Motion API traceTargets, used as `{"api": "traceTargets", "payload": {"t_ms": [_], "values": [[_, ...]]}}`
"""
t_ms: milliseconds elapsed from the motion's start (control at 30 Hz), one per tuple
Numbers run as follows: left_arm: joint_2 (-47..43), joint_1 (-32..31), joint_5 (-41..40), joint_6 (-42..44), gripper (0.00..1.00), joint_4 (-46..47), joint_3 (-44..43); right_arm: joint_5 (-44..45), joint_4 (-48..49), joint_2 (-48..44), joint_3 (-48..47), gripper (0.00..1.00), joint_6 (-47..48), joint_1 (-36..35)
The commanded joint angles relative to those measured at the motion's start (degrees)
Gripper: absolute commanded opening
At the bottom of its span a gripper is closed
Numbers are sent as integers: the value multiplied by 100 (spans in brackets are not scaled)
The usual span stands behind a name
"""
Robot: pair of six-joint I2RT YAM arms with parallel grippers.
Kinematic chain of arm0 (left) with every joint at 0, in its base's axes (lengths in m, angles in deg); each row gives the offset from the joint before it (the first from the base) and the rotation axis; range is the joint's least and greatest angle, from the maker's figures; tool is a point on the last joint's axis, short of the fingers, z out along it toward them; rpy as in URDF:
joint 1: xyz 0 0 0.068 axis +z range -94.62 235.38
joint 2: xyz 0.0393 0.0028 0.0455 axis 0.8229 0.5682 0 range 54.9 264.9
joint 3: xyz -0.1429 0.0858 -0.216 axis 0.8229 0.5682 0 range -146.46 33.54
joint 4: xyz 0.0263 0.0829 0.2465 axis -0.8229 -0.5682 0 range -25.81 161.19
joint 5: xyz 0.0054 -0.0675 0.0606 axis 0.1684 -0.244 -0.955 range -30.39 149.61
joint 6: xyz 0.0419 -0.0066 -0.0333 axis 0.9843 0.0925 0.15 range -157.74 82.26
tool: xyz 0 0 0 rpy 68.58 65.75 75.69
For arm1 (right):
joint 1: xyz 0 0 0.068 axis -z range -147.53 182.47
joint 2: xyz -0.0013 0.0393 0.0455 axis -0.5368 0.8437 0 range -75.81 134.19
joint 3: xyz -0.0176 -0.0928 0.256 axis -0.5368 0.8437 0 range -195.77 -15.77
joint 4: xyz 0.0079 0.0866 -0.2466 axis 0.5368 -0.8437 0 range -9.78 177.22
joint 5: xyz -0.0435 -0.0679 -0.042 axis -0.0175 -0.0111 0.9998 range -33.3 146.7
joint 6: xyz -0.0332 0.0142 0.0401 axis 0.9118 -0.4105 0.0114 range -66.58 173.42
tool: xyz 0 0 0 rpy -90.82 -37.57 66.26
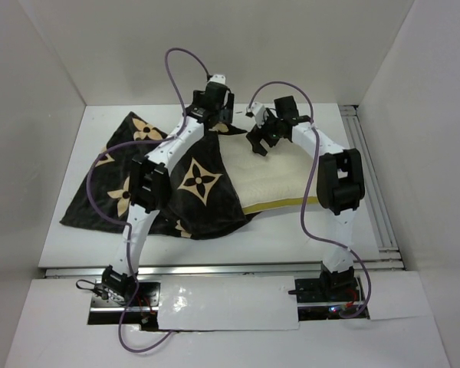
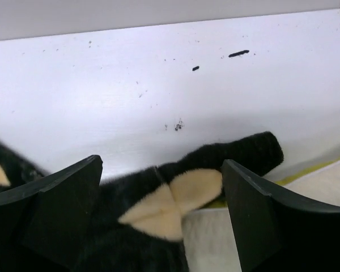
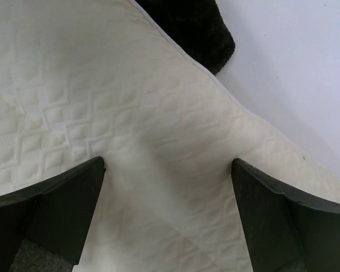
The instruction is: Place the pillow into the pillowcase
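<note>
The robot's left gripper next needs to turn its open fingers while lowering them, and close just behind the tip of the pillowcase's dark far corner [image 1: 234, 129], which sticks out free below, beside the pillow [image 1: 270, 181].
The dark pillowcase [image 1: 203, 201] with tan flowers lies spread over the table's left and middle. The cream pillow [image 1: 270, 181] sticks out of it to the right, its left part under the fabric. My left gripper [image 1: 217, 115] hovers at the pillowcase's far edge. It stands open in the left wrist view, my left gripper [image 2: 161, 164] straddling a fold of pillowcase [image 2: 238, 150] beside a bit of pillow [image 2: 215, 241]. My right gripper [image 1: 259, 144] is open over the pillow's far side. In the right wrist view, my right gripper [image 3: 167, 164] has its tips down on the pillow [image 3: 102, 85], with a pillowcase [image 3: 198, 28] corner beyond.
The white table [image 1: 307, 230] is boxed in by white walls at the back and both sides. A metal rail [image 1: 372, 184] runs along its right edge. Purple cables loop above both arms.
</note>
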Motion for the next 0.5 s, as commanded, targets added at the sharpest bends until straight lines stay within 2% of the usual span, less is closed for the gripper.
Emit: {"api": "traceTargets", "payload": {"t_ms": [0, 133, 200, 233, 333, 433, 467], "values": [[313, 51, 941, 662, 100, 554, 144, -222, -166, -260, -157, 100, 83, -169], [242, 111, 2424, 875, 100, 864, 524, 111, -175, -146, -157, 100, 22, -169], [313, 251, 2901, 666, 100, 864, 401, 339, 96, -145, -157, 100, -101, -169], [313, 314, 3382, 403, 100, 864, 401, 392, 168, -145, -96, 100, -154, -169], [365, 367, 3642, 225, 96, 925, 401, 621, 501, -198, -42, 100, -347, -169], [365, 367, 3282, 365, 62, 925, 401, 894, 800, -399, 19, 100, -400, -169], [365, 367, 3134, 366, 47, 925, 401, 894, 862, -400, 19, 100, -322, -169]]}}
